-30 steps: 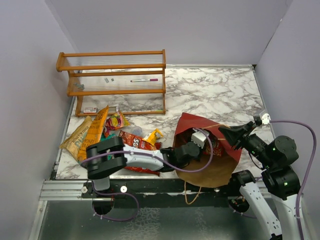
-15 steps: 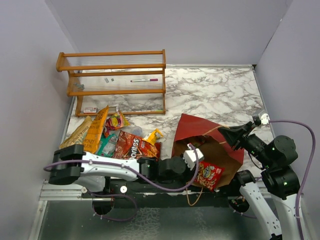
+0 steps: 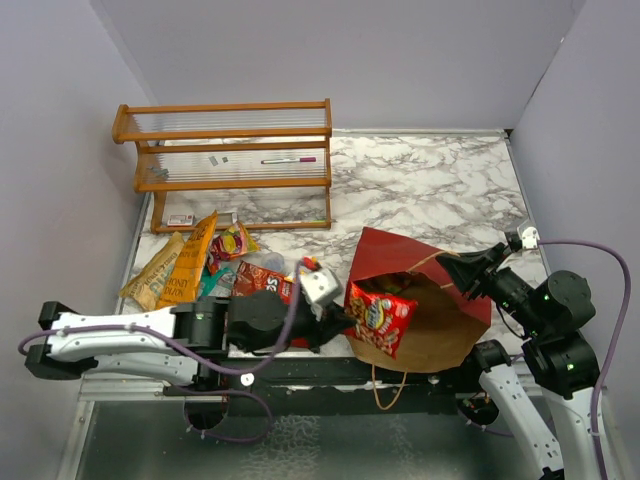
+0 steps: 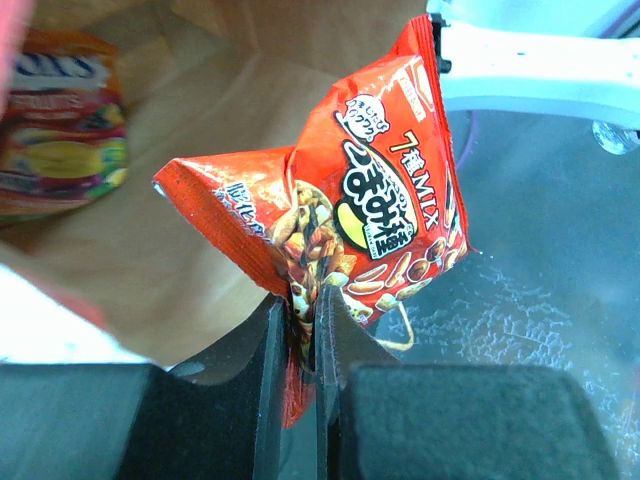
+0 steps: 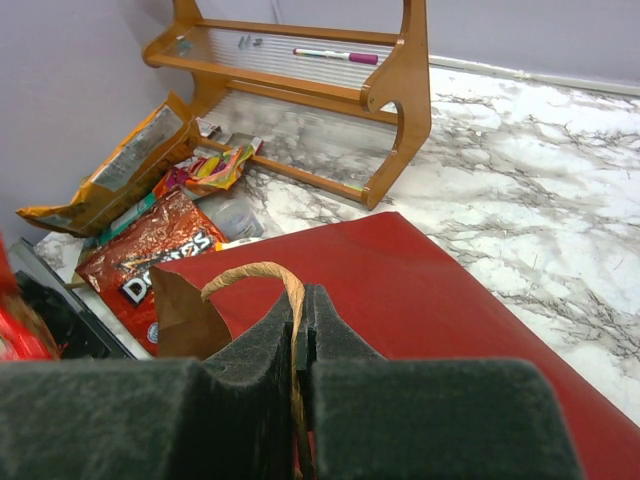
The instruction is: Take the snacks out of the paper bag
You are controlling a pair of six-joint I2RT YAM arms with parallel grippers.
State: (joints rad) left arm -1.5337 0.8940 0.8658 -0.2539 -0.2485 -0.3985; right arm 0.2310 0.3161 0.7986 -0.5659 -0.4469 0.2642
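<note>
Bare marble (image 3: pixel 308 244) shows between the rack and the bag, so the left gripper next needs to swing away from the bag's opening, turn outward past the Doritos packet and go down there.
The paper bag (image 3: pixel 402 251) lies on its side, dark red outside, its tan mouth (image 3: pixel 440 330) facing the near edge. My right gripper (image 3: pixel 447 265) is shut on the bag's twisted loop handle (image 5: pixel 250 272), holding the mouth up; the wrist view shows the jaws (image 5: pixel 300 320) pinching the cord. My left gripper (image 3: pixel 342 318) is shut on the corner of a red snack packet (image 3: pixel 381 314) hanging in front of the bag's mouth, with the packet (image 4: pixel 372 205) crumpled above the jaws (image 4: pixel 300 330). Another colourful packet (image 4: pixel 60 130) lies deep inside the bag (image 4: pixel 150 240). Several snacks (image 3: pixel 200 265) lie on the table left of the bag, a Doritos packet (image 3: pixel 262 282) among them.
A wooden two-tier rack (image 3: pixel 230 165) stands at the back left with a pen (image 3: pixel 290 160) on it. A small clear round container (image 5: pixel 230 212) sits among the packets. The table's front rail (image 3: pixel 130 380) runs just below my left arm. A second bag handle (image 3: pixel 385 385) hangs over the near edge.
My left gripper has drawn back out of the bag, bringing the red packet out, and its arm has swung left and stretched out. The right gripper has kept its hold on the handle.
</note>
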